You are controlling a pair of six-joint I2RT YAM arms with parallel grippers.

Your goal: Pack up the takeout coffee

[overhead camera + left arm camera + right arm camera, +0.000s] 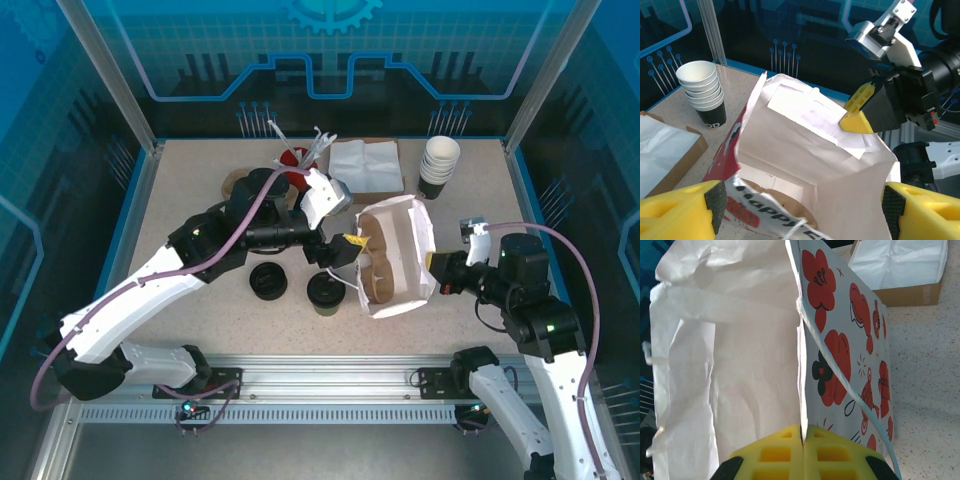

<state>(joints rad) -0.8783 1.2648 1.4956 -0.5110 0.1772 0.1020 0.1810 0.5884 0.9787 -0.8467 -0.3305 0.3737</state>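
Note:
The right gripper eases slightly outward next, away from the coffee, and spreads its fingers to release the bag, since the pinched paper edge (432, 252) lies between them.
The takeout coffee (325, 292), a short dark cup with a black lid, stands on the table just left of the red-and-white paper bag (400, 255). The bag stands open, with something brown on its floor (790, 202). My left gripper (346, 252) hovers at the bag's left rim, above and behind the cup. Its yellow fingers (682, 210) are spread wide on either side of the bag's mouth (805, 150), and the left gripper (800, 212) holds nothing. My right gripper (436, 270) is shut on the bag's right wall. The right gripper (802, 440) pinches the paper edge of the bag (840, 340).
A low black lid piece (268, 280) lies left of the coffee. A stack of lidless cups (438, 165) stands at the back right. A box of white napkins (365, 165) sits beside it, and a red holder with straws (292, 158) is behind my left arm.

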